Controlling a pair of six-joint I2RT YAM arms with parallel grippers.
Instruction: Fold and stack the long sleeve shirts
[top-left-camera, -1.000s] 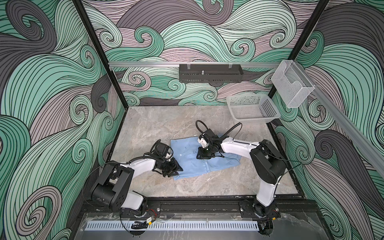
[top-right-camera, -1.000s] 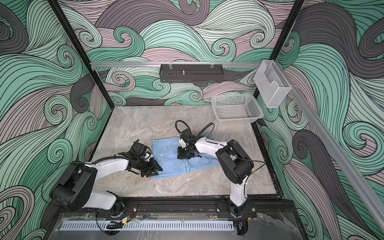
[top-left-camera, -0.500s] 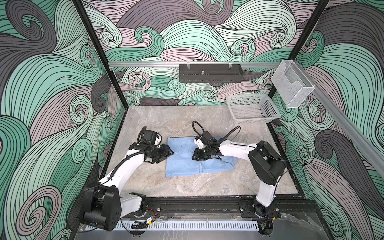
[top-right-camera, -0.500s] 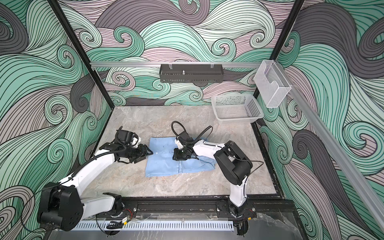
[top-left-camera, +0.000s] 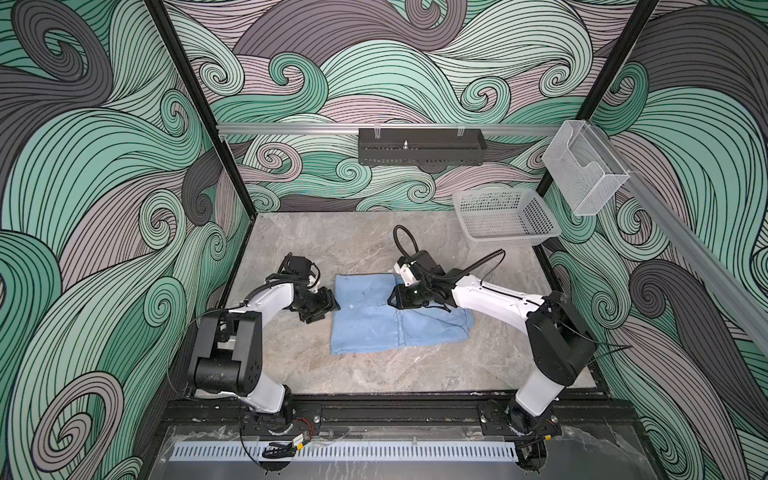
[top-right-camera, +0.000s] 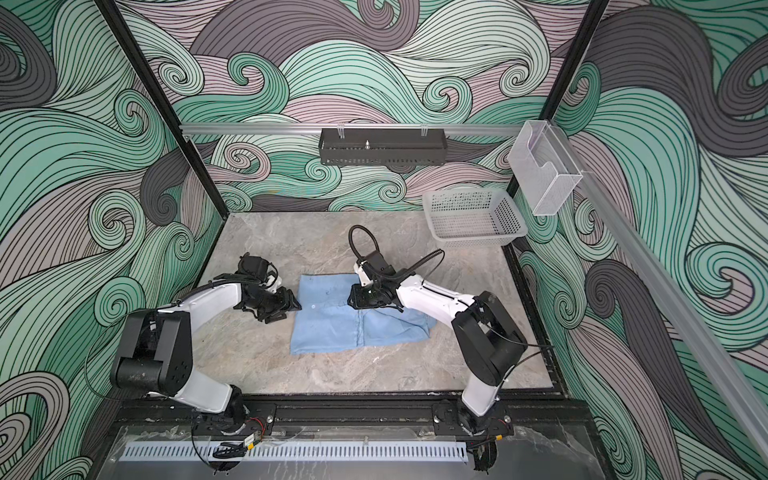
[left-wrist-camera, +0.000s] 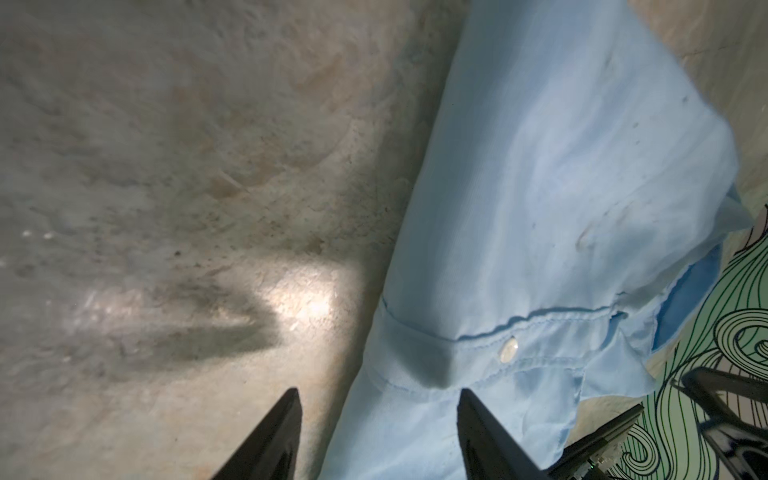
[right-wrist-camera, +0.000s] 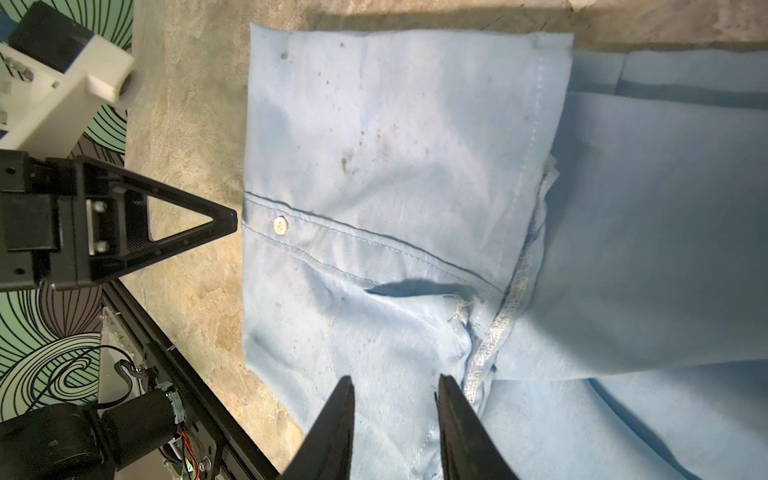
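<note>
My left gripper moves down a little next, toward the white button (left-wrist-camera: 509, 348), and closes on the shirt's folded edge, since that edge lies just below its spread fingers.
The long sleeve shirt (top-left-camera: 374, 328) (top-right-camera: 332, 332) is a light blue folded rectangle lying flat in the middle of the table. A white button (left-wrist-camera: 509, 348) (right-wrist-camera: 281, 225) sits near its left edge. My left gripper (top-left-camera: 328, 305) (top-right-camera: 291, 305) (left-wrist-camera: 378, 395) is open at that left edge, low over the table, with the cloth's rim between its spread fingers and nothing held. My right gripper (top-left-camera: 392, 297) (top-right-camera: 351, 299) (right-wrist-camera: 397, 380) hovers over the shirt's middle near a seam. Its jaws stand a little apart, with flat cloth beneath them.
A pale perforated basket (top-left-camera: 505, 220) (top-right-camera: 473, 218) stands at the back right corner. A white wire-mesh holder (top-left-camera: 584, 170) hangs on the right rail and a black rack (top-left-camera: 419, 145) on the back wall. Bare marble tabletop (top-left-camera: 332, 241) surrounds the shirt.
My left gripper left the shirt's front left corner, opened, and now sits at the middle of its left edge. The shirt's left side lies flatter. My right gripper opened slightly as it rose.
</note>
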